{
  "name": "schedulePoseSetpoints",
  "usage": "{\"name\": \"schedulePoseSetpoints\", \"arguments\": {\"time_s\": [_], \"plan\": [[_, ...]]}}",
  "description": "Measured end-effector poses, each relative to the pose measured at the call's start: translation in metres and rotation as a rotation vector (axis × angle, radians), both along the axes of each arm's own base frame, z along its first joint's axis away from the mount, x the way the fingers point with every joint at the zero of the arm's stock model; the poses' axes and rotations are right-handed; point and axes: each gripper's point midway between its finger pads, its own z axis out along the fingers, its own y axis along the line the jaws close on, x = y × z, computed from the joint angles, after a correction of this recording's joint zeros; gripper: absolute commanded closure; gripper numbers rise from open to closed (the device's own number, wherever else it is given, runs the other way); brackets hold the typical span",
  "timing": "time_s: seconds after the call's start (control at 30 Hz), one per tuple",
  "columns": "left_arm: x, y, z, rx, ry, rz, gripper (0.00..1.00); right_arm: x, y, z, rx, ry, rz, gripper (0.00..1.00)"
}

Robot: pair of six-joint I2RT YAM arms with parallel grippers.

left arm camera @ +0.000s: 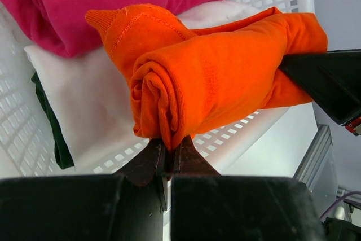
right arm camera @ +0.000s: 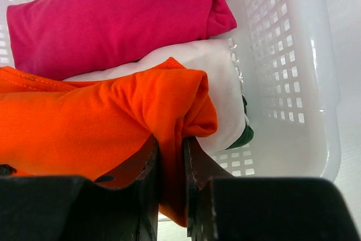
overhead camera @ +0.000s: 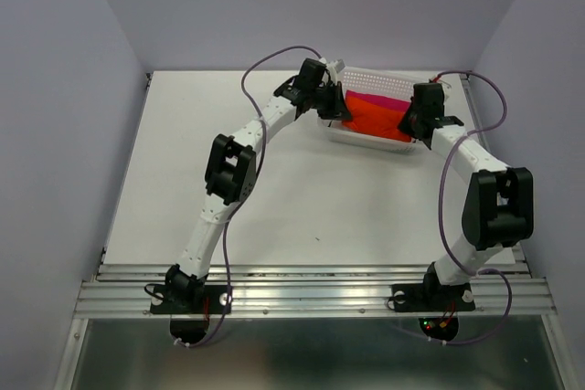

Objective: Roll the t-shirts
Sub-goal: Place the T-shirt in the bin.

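I will next bring my left gripper down into the basket [overhead camera: 351,120] [left arm camera: 131,118] beside the magenta-pink bundle and let go of the fold, because the rolled t-shirt hangs over the basket's near side.
The orange-red t-shirt [overhead camera: 375,118] is rolled into a thick tube and hangs over the white basket [overhead camera: 366,139], one gripper at each end. My left gripper [left arm camera: 168,150] is shut on a fold at the spiral end of the t-shirt [left arm camera: 214,77]. At the other end, my right gripper [right arm camera: 169,145] is shut on a bunched fold of the t-shirt [right arm camera: 96,128], with fabric filling the narrow gap between its fingers. In the top view the left gripper [overhead camera: 334,107] is at the basket's left end and the right gripper [overhead camera: 416,125] at its right end.
Inside the basket [right arm camera: 282,55] lie a magenta-pink bundle [right arm camera: 113,21], a white bundle [right arm camera: 220,77] and a dark green cloth [left arm camera: 56,134] beneath the white one. The basket stands at the back right of the white table [overhead camera: 228,134]. Purple cables loop from both arms.
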Motion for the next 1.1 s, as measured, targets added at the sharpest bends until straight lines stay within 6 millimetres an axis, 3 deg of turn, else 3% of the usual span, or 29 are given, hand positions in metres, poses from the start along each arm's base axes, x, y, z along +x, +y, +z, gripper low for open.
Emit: {"name": "schedulePoseSetpoints", "arguments": {"time_s": [0.3,0.5,0.6,0.67,0.7,0.73,0.8,0.83,0.9,0.97,1.1], "plan": [[-0.004,0.002,-0.019,0.038,0.04,0.007,1.0,0.004,0.0,-0.023,0.008,0.045,0.026,0.99],[-0.004,0.003,-0.028,0.06,0.055,0.017,1.0,0.006,0.0,-0.028,0.005,0.051,0.027,0.99],[-0.005,0.003,-0.029,0.064,0.059,0.018,1.0,0.006,0.0,-0.028,0.005,0.05,0.027,0.86],[-0.004,0.004,-0.029,0.064,0.059,0.018,0.92,0.006,0.0,-0.028,0.005,0.049,0.027,0.76],[-0.004,0.004,-0.029,0.064,0.059,0.018,0.79,0.006,0.0,-0.028,0.005,0.05,0.027,0.72],[-0.004,0.004,-0.029,0.064,0.058,0.017,0.73,0.006,0.0,-0.028,0.005,0.049,0.027,0.63],[-0.004,0.004,-0.029,0.065,0.054,0.017,0.58,0.007,-0.001,-0.028,0.001,0.049,0.028,0.55],[-0.004,0.004,-0.029,0.067,0.054,0.017,0.53,0.006,-0.002,-0.028,-0.003,0.05,0.025,0.47],[-0.004,0.004,-0.028,0.067,0.049,0.016,0.43,0.006,-0.005,-0.028,-0.014,0.051,0.018,0.41],[-0.004,0.004,-0.029,0.07,0.051,0.015,0.39,0.005,-0.007,-0.029,-0.021,0.056,0.014,0.32],[-0.006,0.005,-0.031,0.079,0.061,0.014,0.36,0.003,-0.009,-0.028,-0.029,0.062,0.012,0.3]]}}
